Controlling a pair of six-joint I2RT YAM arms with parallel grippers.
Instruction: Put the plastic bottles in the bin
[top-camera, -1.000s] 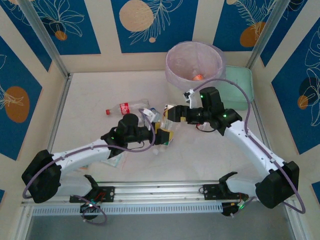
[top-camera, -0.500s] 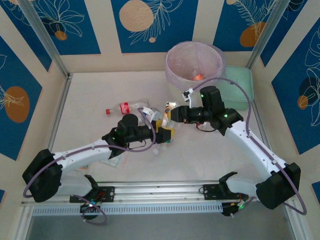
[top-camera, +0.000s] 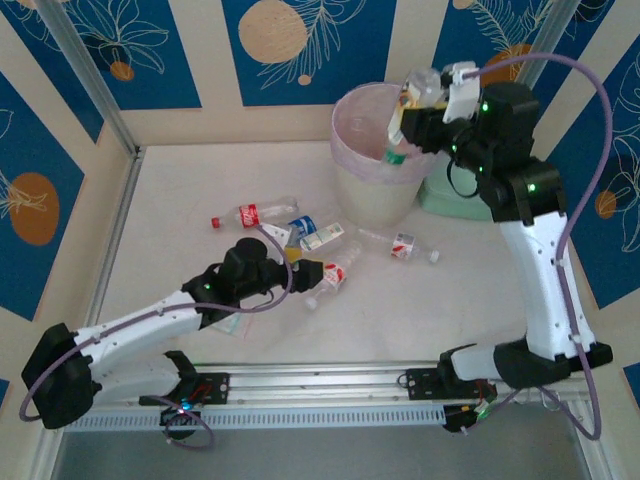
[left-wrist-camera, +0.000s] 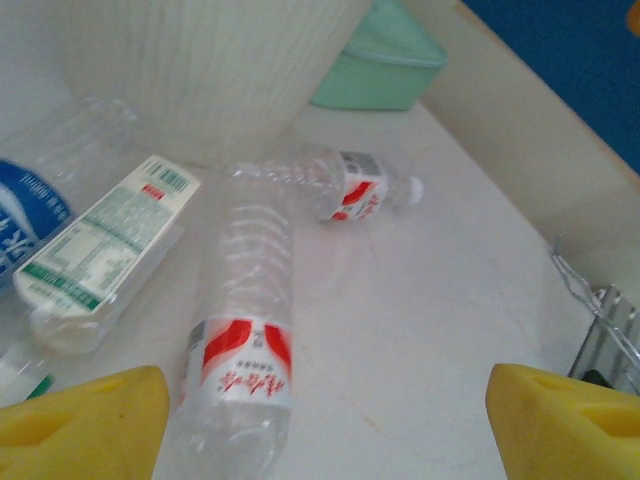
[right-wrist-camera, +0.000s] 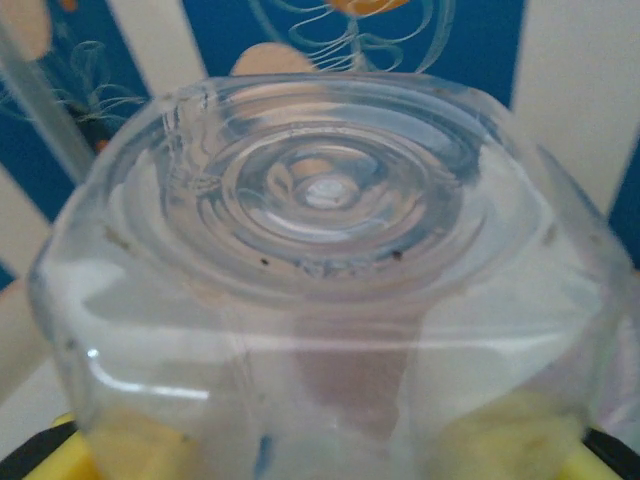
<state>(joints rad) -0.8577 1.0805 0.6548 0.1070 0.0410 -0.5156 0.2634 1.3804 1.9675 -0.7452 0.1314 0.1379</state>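
The opening of the bin (top-camera: 345, 140) is farther outward and lower than the robot's right gripper, so the gripper will next move outward and down into it and let go of the clear plastic bottle there.
My right gripper (top-camera: 413, 108) is raised higher than the bin (top-camera: 345, 140) and shut on a clear plastic bottle (top-camera: 398, 148) that hangs green cap down, still short of the opening. In the right wrist view the bottle's ribbed base (right-wrist-camera: 320, 230) is close to the lens, with the yellow fingers (right-wrist-camera: 110, 440) behind it. My left gripper (top-camera: 312, 270) stands open low over the table. A red-and-white-labelled bottle (left-wrist-camera: 240, 360) lies just inside its left finger (left-wrist-camera: 80, 425). Several more bottles lie nearby: red-labelled (top-camera: 250, 215), blue-labelled (top-camera: 300, 225), green-and-white-labelled (top-camera: 322, 236) and one further right (top-camera: 403, 245).
A mint-green case (top-camera: 470, 185) sits right of the bin, against the wall. A flat clear packet (top-camera: 232, 320) lies under the left arm. A metal rail (top-camera: 320, 385) runs along the near edge. Patterned walls enclose the table.
The right gripper shut on a bottle at the table's middle and rose with it to higher than the bin's rim. The left gripper opened wider and drew back a little.
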